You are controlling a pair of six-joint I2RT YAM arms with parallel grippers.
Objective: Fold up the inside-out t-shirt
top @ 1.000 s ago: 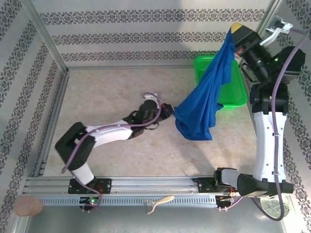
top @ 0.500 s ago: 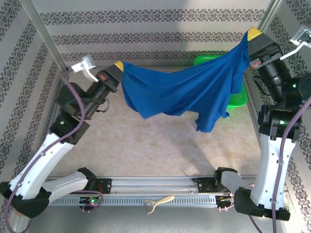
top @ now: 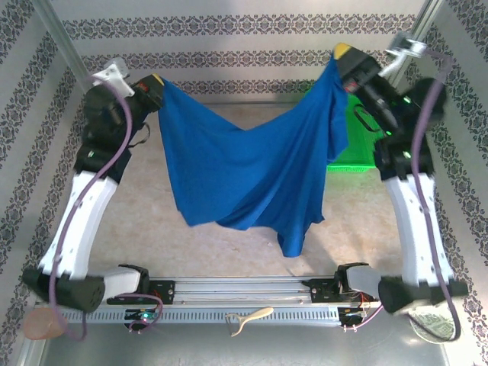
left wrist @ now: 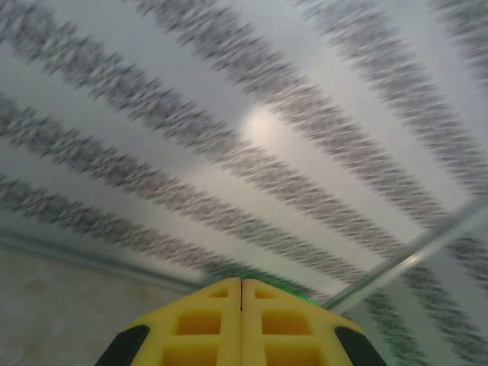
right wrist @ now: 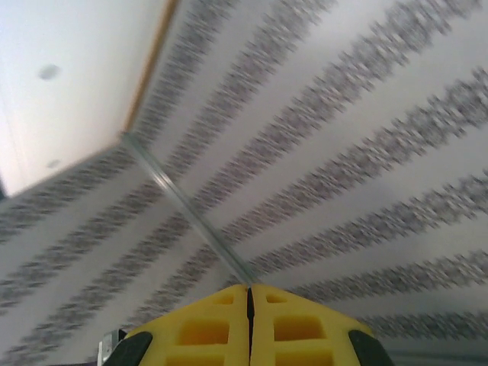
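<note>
My left gripper moves down and outward next and releases the t-shirt's hanging corner there. The bare tabletop by the back wall (top: 229,112) (left wrist: 114,293) lies below and outward of it.
The inside-out t-shirt (top: 244,168) is royal blue and shows plain cloth. It hangs spread in the air between both arms, sagging in the middle, its lowest corner (top: 293,245) near the table's front. My left gripper (top: 156,81) is raised at the back left, shut on the shirt's left top corner. High at the back right, my right gripper (top: 341,52) is shut on the other top corner. In the wrist views the yellow fingertips of the left gripper (left wrist: 242,283) and right gripper (right wrist: 249,289) are pressed together, pointing at the patterned wall; the cloth is hidden there.
A green basket (top: 360,143) stands at the back right, partly behind the shirt. Patterned walls and metal posts (top: 72,61) enclose the table. The metal rail (top: 244,288) with the arm bases runs along the front. A beige tool (top: 248,318) lies on the front ledge.
My left arm rose from the table's middle to the back left, pulling the bunched shirt out wide. The right gripper shifted left, and the shirt now hangs lower and more spread.
</note>
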